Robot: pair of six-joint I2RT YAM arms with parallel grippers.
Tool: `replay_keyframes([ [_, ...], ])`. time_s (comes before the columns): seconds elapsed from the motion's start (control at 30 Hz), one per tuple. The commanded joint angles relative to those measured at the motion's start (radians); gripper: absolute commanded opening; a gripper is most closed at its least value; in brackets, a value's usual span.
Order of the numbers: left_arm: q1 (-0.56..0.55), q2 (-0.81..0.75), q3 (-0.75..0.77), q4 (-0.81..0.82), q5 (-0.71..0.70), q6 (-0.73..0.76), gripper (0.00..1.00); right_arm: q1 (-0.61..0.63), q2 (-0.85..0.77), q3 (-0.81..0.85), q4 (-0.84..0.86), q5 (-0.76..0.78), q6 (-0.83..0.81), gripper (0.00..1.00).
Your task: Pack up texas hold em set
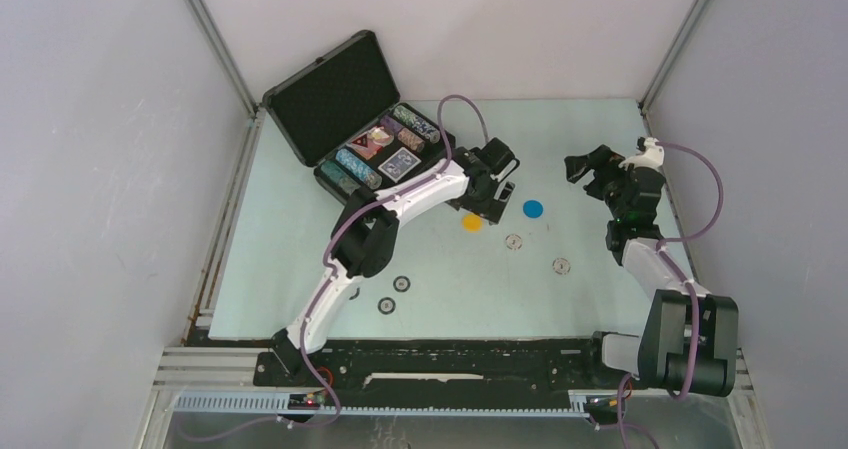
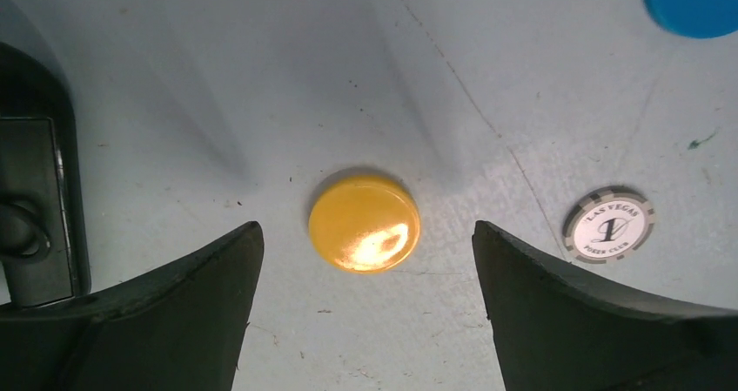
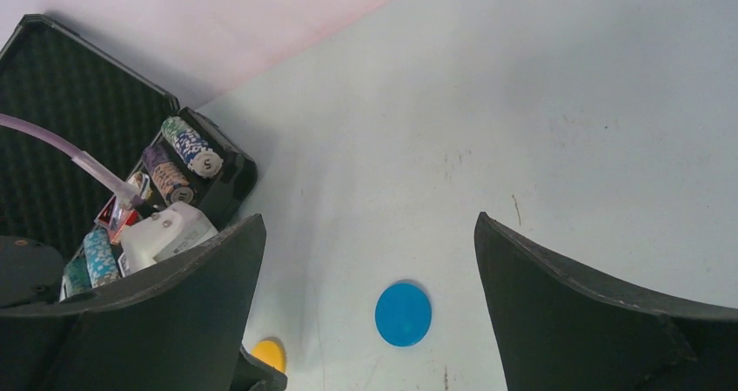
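The left gripper lowers next and closes its open fingers on the opposite edges of the yellow disc (image 1: 472,221) (image 2: 364,223), as the disc lies below, between them.
The open black case (image 1: 335,94) stands at the back left, with chip stacks (image 1: 357,167) and a card deck (image 1: 400,164) in its tray. A yellow disc (image 1: 472,221) and a blue disc (image 1: 533,209) lie mid-table. My left gripper (image 1: 490,201) is open and empty just above the yellow disc (image 2: 364,223), which lies ahead of and between its fingers (image 2: 187,304). My right gripper (image 1: 592,172) is open and empty at the back right, raised, with the blue disc (image 3: 403,313) seen between its fingers (image 3: 600,304). The case also shows in the right wrist view (image 3: 78,138).
Two white-faced chips (image 1: 513,241) (image 1: 561,266) lie right of the yellow disc; one reads "Las Vegas" in the left wrist view (image 2: 609,225). Three dark-rimmed chips (image 1: 401,284) (image 1: 385,305) lie near the left arm's base, one partly hidden by the arm. Frame walls close in the table's sides.
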Motion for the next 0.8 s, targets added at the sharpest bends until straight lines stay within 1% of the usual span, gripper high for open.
replay_keyframes([
  [0.0, 0.011, 0.017, 0.069, -0.064, 0.004, -0.005, 0.97, -0.007, 0.009, 0.036, 0.024, -0.01, 0.024, 1.0],
  [0.17, 0.019, 0.03, 0.055, -0.066, 0.036, -0.016, 0.95, -0.01, 0.019, 0.036, 0.035, -0.024, 0.034, 1.0],
  [0.43, 0.02, 0.047, 0.062, -0.08, 0.022, -0.018, 0.86, -0.011, 0.023, 0.036, 0.038, -0.028, 0.038, 1.0],
  [0.67, 0.02, 0.082, 0.12, -0.117, 0.025, -0.013, 0.85, -0.011, 0.025, 0.036, 0.038, -0.031, 0.039, 1.0],
  [0.77, 0.015, 0.092, 0.129, -0.122, 0.021, -0.013, 0.86, -0.011, 0.025, 0.036, 0.04, -0.032, 0.042, 1.0],
])
